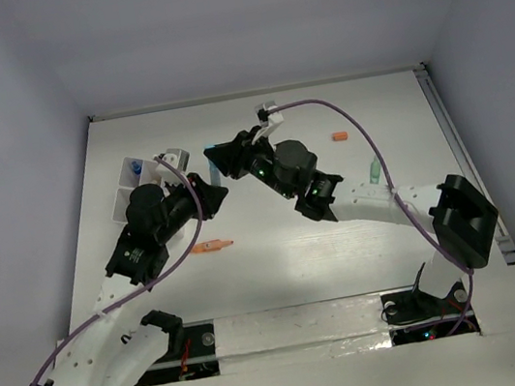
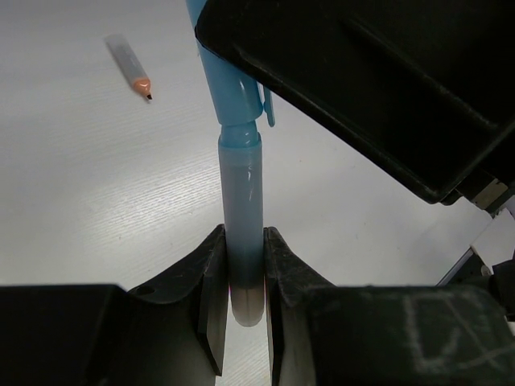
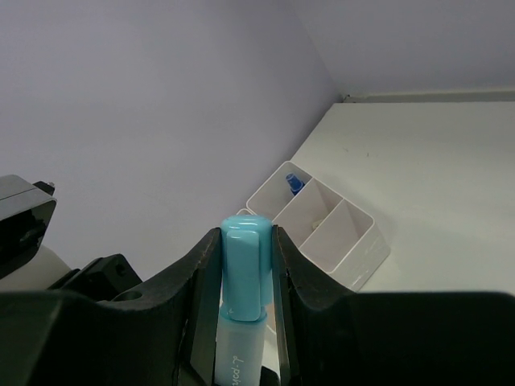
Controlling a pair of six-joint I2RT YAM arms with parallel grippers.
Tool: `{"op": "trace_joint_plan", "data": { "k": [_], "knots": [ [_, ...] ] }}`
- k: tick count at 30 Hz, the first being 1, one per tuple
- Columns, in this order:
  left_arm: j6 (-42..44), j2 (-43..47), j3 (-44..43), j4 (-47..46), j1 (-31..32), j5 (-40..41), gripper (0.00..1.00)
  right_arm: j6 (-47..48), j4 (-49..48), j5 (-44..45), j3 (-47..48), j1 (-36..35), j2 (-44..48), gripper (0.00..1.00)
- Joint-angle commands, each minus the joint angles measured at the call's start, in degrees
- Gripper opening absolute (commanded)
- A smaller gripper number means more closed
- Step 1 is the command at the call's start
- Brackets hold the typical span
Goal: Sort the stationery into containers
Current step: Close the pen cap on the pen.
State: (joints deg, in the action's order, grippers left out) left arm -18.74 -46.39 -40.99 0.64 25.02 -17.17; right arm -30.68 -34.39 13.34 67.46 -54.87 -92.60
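I will move my right gripper to the left in the top view next, then lower it over the white divided box and let go of the marker, because open sections of the box show there.
A blue marker pen (image 2: 241,185) is held by both grippers above the table. My left gripper (image 2: 245,277) is shut on the pale end of its barrel. My right gripper (image 3: 245,265) is shut on its blue cap (image 3: 243,269). In the top view the two grippers meet, the left gripper (image 1: 206,189) just below the right gripper (image 1: 217,158), right of the white divided box (image 1: 126,202). The box (image 3: 366,249) holds a small blue-capped bottle (image 3: 294,183) in one compartment. The scissors and tape roll are out of view.
An orange pen (image 1: 212,246) lies on the table near the left arm; the left wrist view (image 2: 129,67) shows another pen, pale with an orange tip. A small orange piece (image 1: 339,136) and a green pen (image 1: 373,172) lie to the right. Walls close the table on three sides.
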Motion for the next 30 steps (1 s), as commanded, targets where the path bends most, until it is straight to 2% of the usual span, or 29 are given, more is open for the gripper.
{"op": "trace_joint_plan", "data": {
  "k": [1,11,18,24,27,28,30],
  "knots": [
    [0.90,1.65,-2.07,-4.07,-0.41,1.87,0.00,-0.70,-2.60,1.42,-1.54,-1.20,1.81,0.23],
    [0.90,3.32,-1.63,-5.83,-0.41,2.49,0.00,-7.29,-6.48,-3.94,-5.67,-3.05,1.89,0.23],
    [1.69,2.62,-2.07,-5.39,-0.41,3.72,0.00,-7.73,-2.88,-5.34,-6.55,-4.71,4.44,0.23],
    [2.04,2.53,-2.51,-5.65,-0.41,4.07,0.00,-5.89,4.24,-5.17,-7.52,-4.72,5.85,0.15],
    [1.87,2.27,-3.04,-5.83,-0.41,3.63,0.00,-5.36,7.23,-7.35,-7.61,-4.72,5.67,0.07],
    [1.78,2.27,-3.21,-5.83,-0.41,3.46,0.00,-5.27,8.54,-8.15,-7.96,-4.72,5.67,0.00],
    [1.61,2.36,-3.74,-5.92,-0.41,3.20,0.00,-5.45,9.52,-11.30,-8.48,-4.72,5.76,0.00]
  ]
}}
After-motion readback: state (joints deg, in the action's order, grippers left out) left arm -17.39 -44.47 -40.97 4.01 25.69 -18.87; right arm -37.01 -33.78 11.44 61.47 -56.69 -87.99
